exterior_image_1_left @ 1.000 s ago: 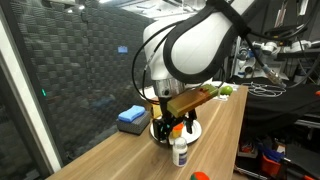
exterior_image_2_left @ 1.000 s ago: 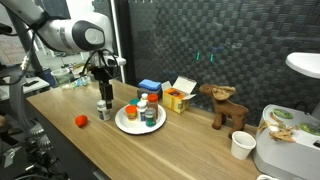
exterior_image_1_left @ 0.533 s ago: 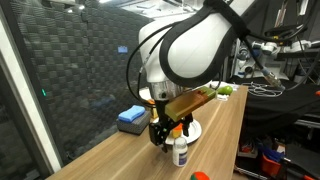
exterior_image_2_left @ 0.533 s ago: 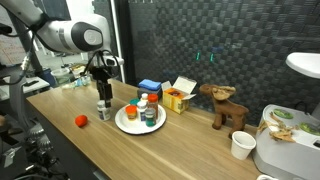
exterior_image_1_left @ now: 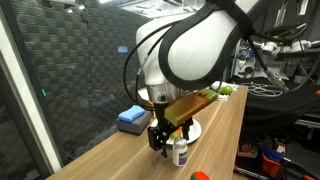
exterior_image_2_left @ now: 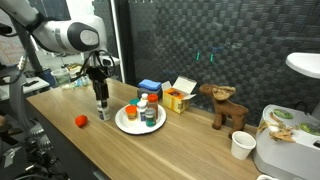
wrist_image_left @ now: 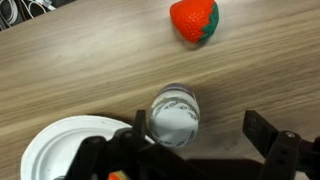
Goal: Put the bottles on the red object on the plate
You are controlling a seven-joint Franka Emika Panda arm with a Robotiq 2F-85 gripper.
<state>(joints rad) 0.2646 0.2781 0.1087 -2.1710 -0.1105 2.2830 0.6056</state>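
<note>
My gripper stays low over the table and draws its open fingers together around the bottle's capped top (exterior_image_1_left: 180,143) (wrist_image_left: 174,117) next, because the bottle already stands between them.
A white bottle (wrist_image_left: 175,116) with a white cap stands upright on the wooden table beside the white plate (wrist_image_left: 55,150). My gripper (wrist_image_left: 200,130) is open, and the bottle sits between its fingers, close to the left one. In both exterior views the gripper (exterior_image_1_left: 160,140) (exterior_image_2_left: 101,100) hangs low over the table, next to the bottle (exterior_image_1_left: 180,152). The red object (wrist_image_left: 194,20), a strawberry shape, lies on the table past the bottle, also seen as the red object (exterior_image_2_left: 81,121). Other small bottles (exterior_image_2_left: 145,112) stand on the plate (exterior_image_2_left: 127,127).
A blue folded cloth (exterior_image_2_left: 149,87) (exterior_image_1_left: 131,117), a yellow carton box (exterior_image_2_left: 178,97) and a brown moose figure (exterior_image_2_left: 225,106) stand behind the plate. A paper cup (exterior_image_2_left: 241,145) is further along the table. The table's front edge runs close to the red object.
The gripper has shifted slightly, so its open fingers now stand beside the white bottle. The bottle, the plate and the red object have not moved.
</note>
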